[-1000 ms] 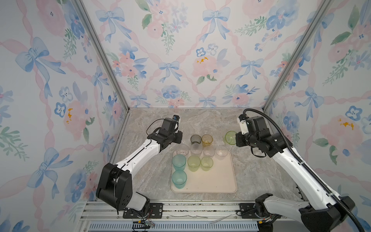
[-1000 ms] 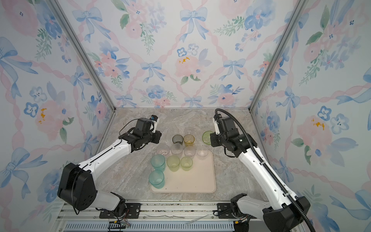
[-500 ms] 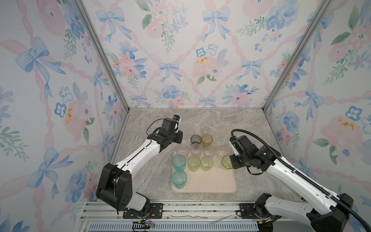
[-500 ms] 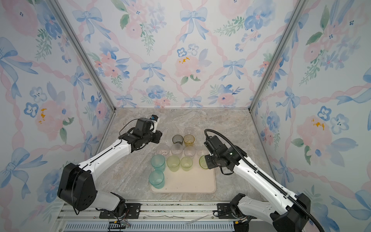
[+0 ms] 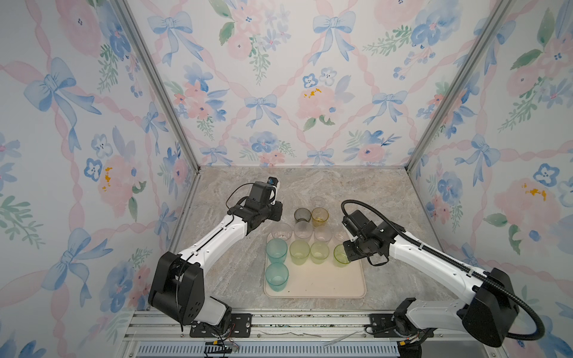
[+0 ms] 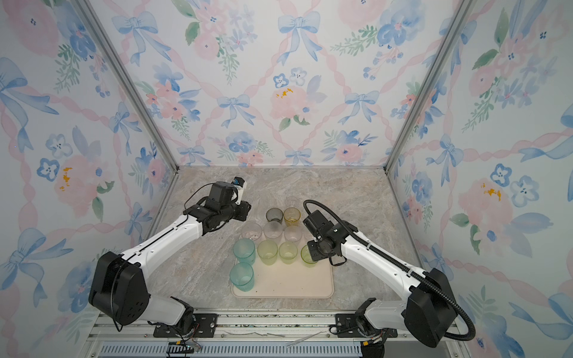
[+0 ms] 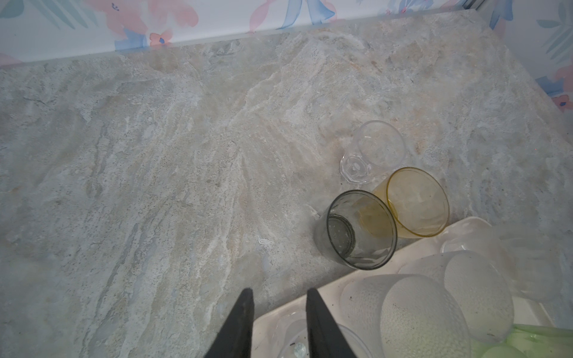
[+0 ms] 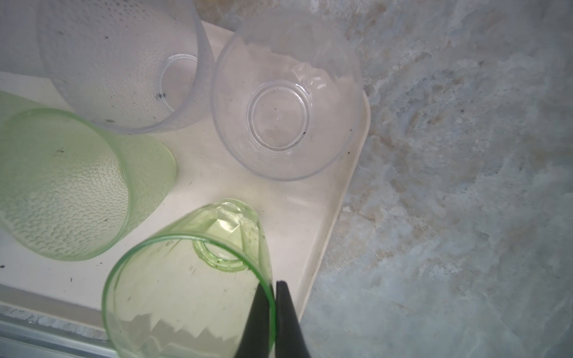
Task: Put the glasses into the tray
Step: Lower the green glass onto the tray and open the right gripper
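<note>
I will next lower my right gripper, stand the yellow-green glass on the bare tray bottom by the clear bowl-shaped glass, since it's empty there, and release the yellow-green glass's rim.
The cream tray [image 5: 325, 285] [image 6: 294, 285] lies at the front middle of the table. In it stand two teal glasses [image 5: 276, 250], two yellow-green ones [image 5: 299, 252] and several frosted clear ones [image 5: 303, 229]. My right gripper [image 8: 272, 288] is shut on the rim of a third yellow-green glass [image 8: 186, 294] [image 5: 341, 255], held tilted over the tray's right side. A smoky grey glass [image 7: 359, 229], an amber glass [image 7: 415, 201] and a tiny clear glass [image 7: 372, 152] stand on the table behind the tray. My left gripper [image 7: 279, 293] hangs open over the tray's far left corner, holding nothing.
The marble tabletop [image 5: 235, 266] is boxed in by flowered walls on three sides, with a metal rail [image 5: 279, 322] along the front. A clear bowl-shaped glass [image 8: 285, 117] sits at the tray's far right corner, close to the held glass.
My right arm has carried the yellow-green glass from the table beyond the tray's far right corner down over the tray's right side. The left arm has barely moved.
</note>
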Robot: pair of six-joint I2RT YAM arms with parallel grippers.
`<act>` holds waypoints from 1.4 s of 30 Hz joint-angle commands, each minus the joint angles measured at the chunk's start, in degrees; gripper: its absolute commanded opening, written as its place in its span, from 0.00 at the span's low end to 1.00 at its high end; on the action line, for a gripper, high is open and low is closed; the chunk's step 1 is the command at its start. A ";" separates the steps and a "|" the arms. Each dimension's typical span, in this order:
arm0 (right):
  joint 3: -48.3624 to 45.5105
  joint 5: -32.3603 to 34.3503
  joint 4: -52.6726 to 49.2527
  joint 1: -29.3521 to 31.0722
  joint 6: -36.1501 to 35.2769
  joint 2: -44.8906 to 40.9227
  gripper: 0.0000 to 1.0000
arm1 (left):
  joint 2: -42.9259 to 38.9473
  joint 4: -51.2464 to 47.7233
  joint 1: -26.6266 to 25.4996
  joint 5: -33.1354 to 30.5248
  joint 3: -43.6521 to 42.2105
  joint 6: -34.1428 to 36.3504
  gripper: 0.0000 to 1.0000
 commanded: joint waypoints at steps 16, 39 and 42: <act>-2.07 -3.38 5.80 -4.57 -1.88 4.26 0.00 | 1.99 0.50 0.53 1.57 1.94 0.41 0.35; 3.66 -1.13 0.22 -6.25 -4.03 -2.85 0.38 | 7.14 -4.16 0.45 5.19 6.77 2.48 0.31; 4.30 -2.13 1.13 -8.20 -3.97 -4.85 0.39 | 9.47 -6.31 0.28 6.82 9.36 3.29 0.31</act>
